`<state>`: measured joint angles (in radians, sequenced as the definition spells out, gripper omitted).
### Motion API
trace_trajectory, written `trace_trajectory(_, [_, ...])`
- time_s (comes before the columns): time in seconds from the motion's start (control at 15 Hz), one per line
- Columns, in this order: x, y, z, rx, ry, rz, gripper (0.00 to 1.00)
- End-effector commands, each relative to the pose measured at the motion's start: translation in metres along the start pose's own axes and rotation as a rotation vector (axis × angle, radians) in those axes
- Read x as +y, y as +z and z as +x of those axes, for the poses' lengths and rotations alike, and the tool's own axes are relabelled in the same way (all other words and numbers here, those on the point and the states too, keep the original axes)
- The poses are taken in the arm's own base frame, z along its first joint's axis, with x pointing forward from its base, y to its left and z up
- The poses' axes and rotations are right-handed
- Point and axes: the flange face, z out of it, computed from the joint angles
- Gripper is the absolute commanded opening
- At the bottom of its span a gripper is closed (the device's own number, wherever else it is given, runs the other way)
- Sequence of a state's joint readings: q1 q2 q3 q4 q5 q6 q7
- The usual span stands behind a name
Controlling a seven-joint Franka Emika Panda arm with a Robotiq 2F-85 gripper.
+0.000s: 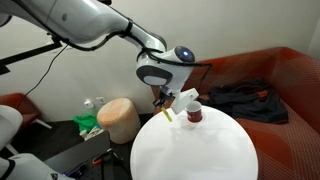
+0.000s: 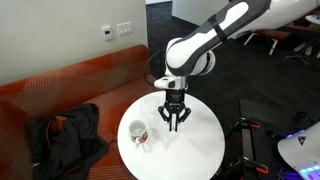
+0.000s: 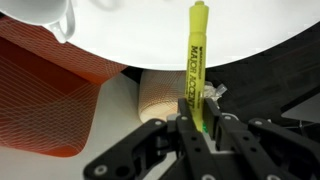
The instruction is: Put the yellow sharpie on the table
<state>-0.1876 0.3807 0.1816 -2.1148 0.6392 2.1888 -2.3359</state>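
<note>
My gripper will next move down beside the red cup to the bare white tabletop below and let go of the yellow sharpie [image 1: 169, 115] there, because that patch is empty.
The yellow sharpie [image 3: 197, 60] is a thin yellow-green marker, and my gripper [image 3: 200, 128] is shut on its upper end. In an exterior view the sharpie [image 1: 169, 115] hangs from the gripper [image 1: 166, 103], its tip just over the far-left part of the round white table [image 1: 195, 155]. In the other exterior view the gripper [image 2: 175, 120] hovers over the table [image 2: 185, 150], and the sharpie shows as a pale stub between the gripper fingers. In the wrist view the table top [image 3: 150, 30] lies behind the sharpie. I cannot tell whether the tip touches the table.
A small red cup [image 1: 192, 112] [image 2: 137, 133] stands on the table beside the gripper. A tan cylindrical stool [image 1: 118, 118] [image 3: 160, 95] stands by the table. A red-orange sofa [image 1: 275, 70] [image 2: 80, 80] with dark clothing [image 2: 65, 135] is behind.
</note>
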Motion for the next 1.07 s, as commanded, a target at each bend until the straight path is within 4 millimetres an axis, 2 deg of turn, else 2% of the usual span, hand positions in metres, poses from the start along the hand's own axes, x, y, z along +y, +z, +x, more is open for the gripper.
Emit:
trace_trajectory(0.0, [-0.03,0.004,0.005,-0.088,0.001,-0.049,0.05])
trace_trajectory(0.47, [-0.044,0.035,-0.006,-0.258,0.052,-0.149,0.05])
trace_trajectory(1.0, [-0.042,0.064,-0.026,-0.397,0.112,-0.215,0.05])
